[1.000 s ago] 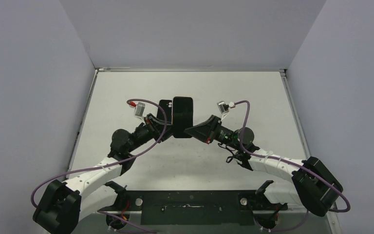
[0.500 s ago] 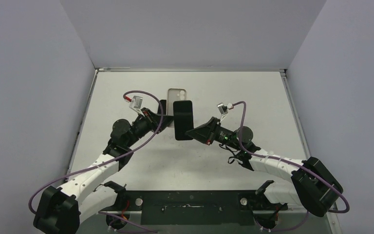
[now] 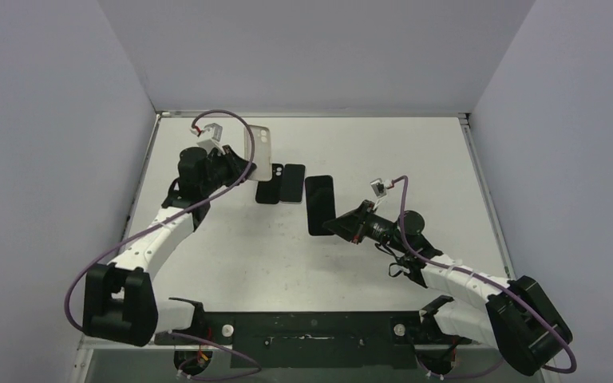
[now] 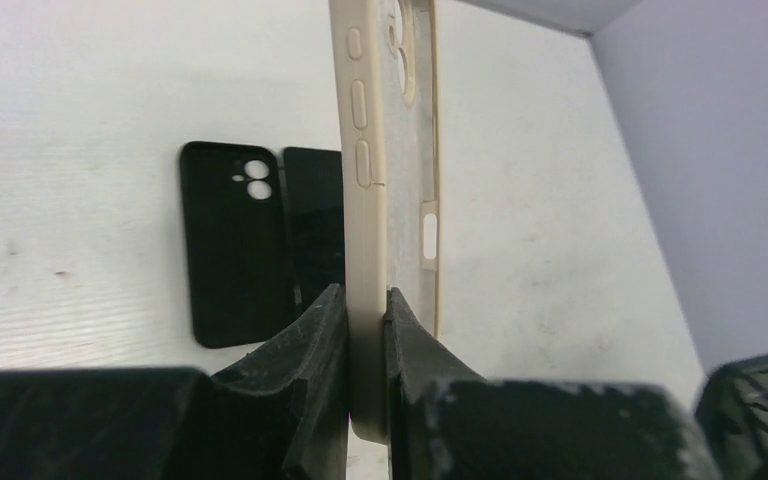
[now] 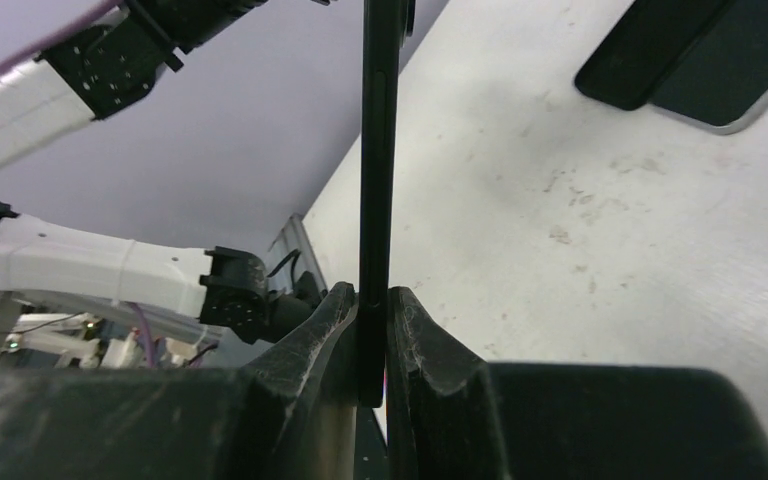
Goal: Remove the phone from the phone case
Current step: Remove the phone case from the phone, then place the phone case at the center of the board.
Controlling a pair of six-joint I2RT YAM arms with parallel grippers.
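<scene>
My left gripper lowers the beige case to the left in the wrist view onto bare tabletop (image 3: 244,191) (image 4: 132,250) beside the black case next and releases it.
My left gripper (image 3: 247,166) is shut on the lower edge of the empty beige phone case (image 3: 258,150) and holds it upright above the table, just left of centre. In the left wrist view the case (image 4: 370,150) stands edge-on between the closed jaws of the left gripper (image 4: 368,310). My right gripper (image 3: 333,224) is shut on the black phone (image 3: 319,204), held apart from the case, right of centre. In the right wrist view the phone (image 5: 380,150) is seen edge-on in the right gripper (image 5: 375,300).
A black phone case (image 3: 269,183) and a second dark phone (image 3: 291,183) lie side by side on the white table (image 3: 415,159) between the two grippers. They also show in the left wrist view, the black case (image 4: 232,240) beside the dark phone (image 4: 312,230). Grey walls enclose the table.
The phone and beige case have come apart. My left arm swung up and to the left with the case. My right arm drew back right and nearer with the phone.
</scene>
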